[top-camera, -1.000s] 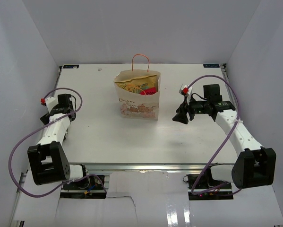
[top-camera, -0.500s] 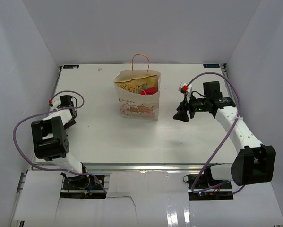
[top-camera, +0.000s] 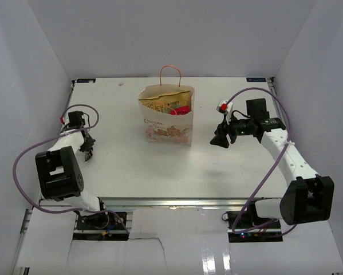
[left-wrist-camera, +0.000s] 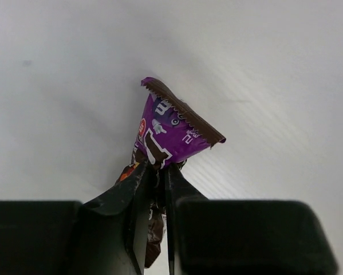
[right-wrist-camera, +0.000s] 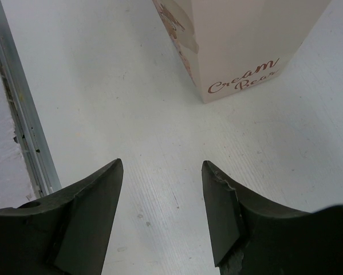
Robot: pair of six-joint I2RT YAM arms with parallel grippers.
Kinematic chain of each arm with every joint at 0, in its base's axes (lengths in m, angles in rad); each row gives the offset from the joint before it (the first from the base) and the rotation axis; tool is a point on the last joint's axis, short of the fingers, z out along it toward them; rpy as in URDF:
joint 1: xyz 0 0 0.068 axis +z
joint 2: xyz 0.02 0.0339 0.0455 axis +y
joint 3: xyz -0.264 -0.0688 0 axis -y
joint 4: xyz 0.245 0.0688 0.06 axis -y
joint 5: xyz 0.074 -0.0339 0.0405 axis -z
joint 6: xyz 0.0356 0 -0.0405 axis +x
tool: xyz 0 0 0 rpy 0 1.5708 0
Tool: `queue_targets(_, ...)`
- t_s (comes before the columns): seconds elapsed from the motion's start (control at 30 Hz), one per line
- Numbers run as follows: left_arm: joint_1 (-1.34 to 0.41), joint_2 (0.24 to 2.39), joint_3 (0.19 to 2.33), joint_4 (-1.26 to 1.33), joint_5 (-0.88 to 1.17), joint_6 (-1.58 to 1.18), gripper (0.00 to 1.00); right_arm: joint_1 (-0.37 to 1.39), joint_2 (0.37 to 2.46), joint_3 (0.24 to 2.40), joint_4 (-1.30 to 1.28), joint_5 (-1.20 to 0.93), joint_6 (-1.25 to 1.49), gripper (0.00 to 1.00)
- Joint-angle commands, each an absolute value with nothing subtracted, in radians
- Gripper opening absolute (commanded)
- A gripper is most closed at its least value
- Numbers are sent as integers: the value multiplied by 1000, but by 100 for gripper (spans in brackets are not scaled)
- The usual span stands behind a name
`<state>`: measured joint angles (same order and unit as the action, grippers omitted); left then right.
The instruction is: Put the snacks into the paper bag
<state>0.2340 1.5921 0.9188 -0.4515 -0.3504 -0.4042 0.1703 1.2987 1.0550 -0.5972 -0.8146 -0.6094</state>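
My left gripper should next lift the packet away from my base, and then move it over the paper bag's opening (top-camera: 167, 102), beside the yellow chip bag.
In the left wrist view, my left gripper (left-wrist-camera: 158, 167) is shut on a small purple and brown snack packet (left-wrist-camera: 171, 129), which sticks out past the fingertips just over the white table. From the top, that gripper (top-camera: 86, 150) is at the table's left side and the packet is too small to make out. The paper bag (top-camera: 166, 123) stands upright at the centre back. A yellow chip bag (top-camera: 161, 103) and a red-pink packet (top-camera: 183, 109) show in its mouth. My right gripper (top-camera: 220, 140) hangs open and empty to the right of the bag (right-wrist-camera: 245, 40), fingers apart (right-wrist-camera: 162, 163).
White walls close in the table (top-camera: 131, 166) on the left, back and right. A metal rail (right-wrist-camera: 16, 114) runs along the table edge in the right wrist view. Purple cables loop beside both arms.
The left arm has swung round at the table's left side and its jaws have come together on the purple packet. The right arm has barely moved.
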Motion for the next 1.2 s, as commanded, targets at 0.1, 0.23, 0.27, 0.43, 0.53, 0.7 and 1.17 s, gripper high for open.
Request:
queue_targets(0.1, 229, 1354, 940, -199, 489, -443, 1, 166, 1279, 1078, -598, -830, -615, 63)
queue_targets(0.23, 183, 1312, 995, -16, 700, -515, 0, 166, 1272, 1075, -597, -830, -617, 63)
queue_targets(0.27, 148, 1318, 1021, -2, 716, -526, 0, 166, 1270, 1072, -597, -831, -615, 63)
queue_targets(0.43, 17, 1368, 1248, 20, 765, -436, 0, 166, 1258, 1057, -591, -836, -615, 63)
queue_targets(0.53, -74, 1381, 1345, -3, 773, -336, 0, 164, 1247, 1052, -591, -833, -618, 63)
queue_targets(0.7, -159, 1434, 1443, -52, 859, -224, 0, 164, 1233, 1032, -583, -833, -618, 63)
queue_targets(1.17, -334, 1634, 1643, -235, 861, -141, 29, 164, 1210, 1031, -580, -824, -615, 63)
